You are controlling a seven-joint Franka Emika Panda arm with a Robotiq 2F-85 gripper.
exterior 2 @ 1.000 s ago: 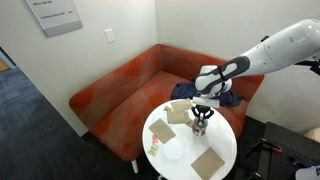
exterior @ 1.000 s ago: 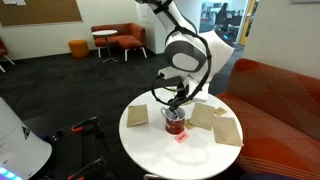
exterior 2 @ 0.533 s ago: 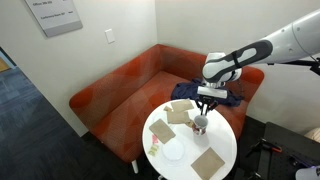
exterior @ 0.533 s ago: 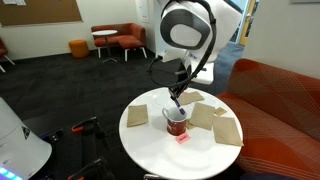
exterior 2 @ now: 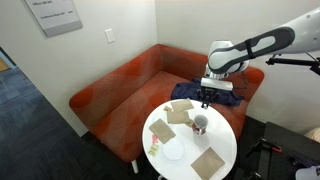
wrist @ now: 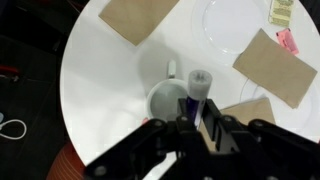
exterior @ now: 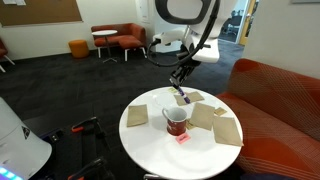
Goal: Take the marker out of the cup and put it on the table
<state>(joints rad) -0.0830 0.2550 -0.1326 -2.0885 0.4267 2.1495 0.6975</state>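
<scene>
The cup (exterior: 176, 122) is below my gripper, and the marker is lifted clear of it. My gripper should next move past the cup and down to release the marker.
My gripper (exterior: 181, 76) hangs well above the dark red cup (exterior: 176, 122), shut on the marker (exterior: 182, 95), a thin dark stick that points down, clear of the rim. In the wrist view the gripper (wrist: 198, 113) clamps the purple-blue marker (wrist: 196, 95), whose pale end lies just right of the cup (wrist: 166, 100) with its pale inside. The cup stands near the middle of the round white table (exterior: 150, 150). In an exterior view the gripper (exterior 2: 206, 96) is above the cup (exterior 2: 200, 123) on the table (exterior 2: 226, 146).
Brown paper squares (exterior: 137, 115) (exterior: 227, 130) (wrist: 276, 66) lie around the cup. A white plate (exterior 2: 172, 151) and a small pink item (exterior: 182, 137) are on the table. A red sofa (exterior 2: 130, 85) curves behind it. Orange chairs (exterior: 115, 40) stand far back.
My gripper has risen straight up from the cup with the marker in it; the marker is now fully out of the cup. The cup has stayed in place.
</scene>
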